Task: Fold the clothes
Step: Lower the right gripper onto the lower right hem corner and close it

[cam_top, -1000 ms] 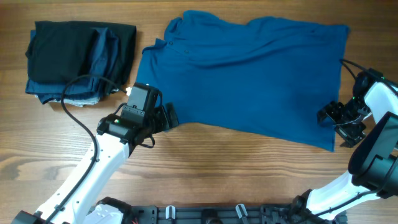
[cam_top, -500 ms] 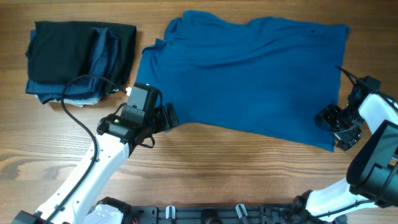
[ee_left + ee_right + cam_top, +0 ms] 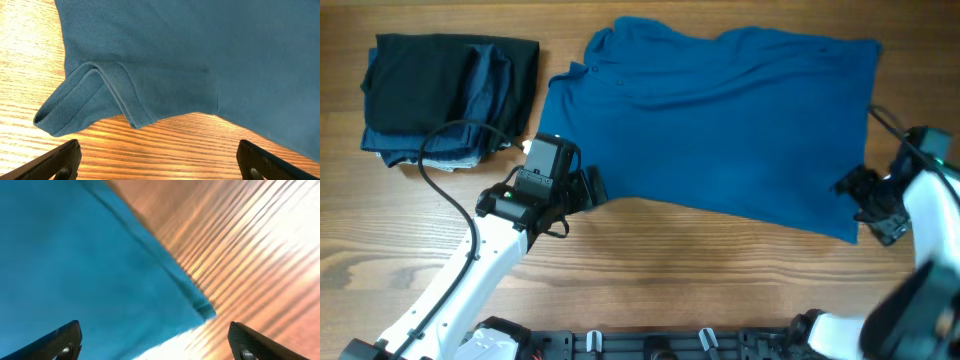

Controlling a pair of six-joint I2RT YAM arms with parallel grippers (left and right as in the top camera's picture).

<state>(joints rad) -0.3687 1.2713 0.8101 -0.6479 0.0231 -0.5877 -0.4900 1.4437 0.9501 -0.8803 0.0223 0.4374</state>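
Note:
I need to move my right gripper down and slightly back onto the shirt's front hem corner (image 3: 849,236) (image 3: 201,312), because that corner shows between its open fingers next to bare wood.
The clothes, a blue polo shirt (image 3: 720,130), lie spread flat across the back of the wooden table, collar to the left. My left gripper (image 3: 590,188) hovers just in front of the shirt's folded sleeve (image 3: 85,100). It is open, and in the left wrist view only bare wood lies between the left gripper (image 3: 160,162) fingers. My right gripper (image 3: 868,208) sits at the shirt's front right hem corner (image 3: 202,307). In the blurred right wrist view the right gripper (image 3: 155,342) is open, with fabric under one finger and wood under the other.
A pile of dark folded garments (image 3: 450,95) sits at the back left. The left arm's black cable (image 3: 450,135) loops over its near edge. A black rail (image 3: 650,345) runs along the table's front edge.
The right arm has shifted a little toward the front and right beside the hem corner. The left arm and the shirt have not moved.

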